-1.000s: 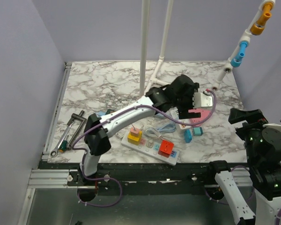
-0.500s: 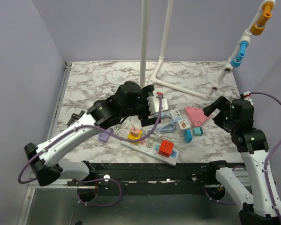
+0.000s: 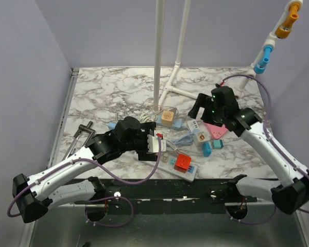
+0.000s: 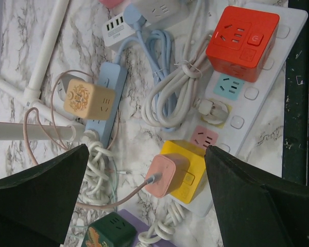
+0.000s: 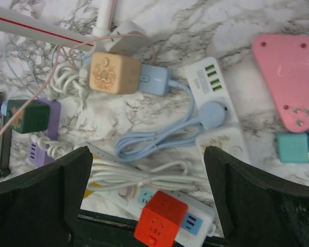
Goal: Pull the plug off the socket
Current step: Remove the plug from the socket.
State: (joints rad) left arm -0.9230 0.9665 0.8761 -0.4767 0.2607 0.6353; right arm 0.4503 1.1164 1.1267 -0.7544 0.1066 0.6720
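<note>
The right gripper brings its open fingers down and back around the red cube socket (image 3: 183,162) (image 5: 161,218) next, since that socket on the pink plug's own power strip sits below and back.
A pink plug (image 4: 167,175) with a pink cord sits in a yellow cube socket (image 4: 191,165) on the white power strip (image 4: 250,95). My left gripper (image 4: 147,154) is open. Its fingers stand on either side of the plug and cube without touching them. In the top view the left gripper (image 3: 148,143) covers the plug. A red cube socket (image 3: 183,162) sits further right on the same strip (image 3: 167,163). My right gripper (image 3: 201,113) hovers open and empty over the cables right of centre, and it also shows in the right wrist view (image 5: 147,154).
A tan cube (image 3: 168,117) sits on a blue strip, with a white USB charger (image 5: 211,77), a pink triangle (image 3: 216,127) and a teal adapter (image 3: 212,146) nearby. A green cube (image 5: 28,116) lies on a purple strip. White pipes (image 3: 158,51) rise behind. A clamp tool (image 3: 78,141) lies left.
My left arm has drawn back from the far right and come down over the yellow cube and plug. My right arm has swung in from the right edge to above the table's centre right.
</note>
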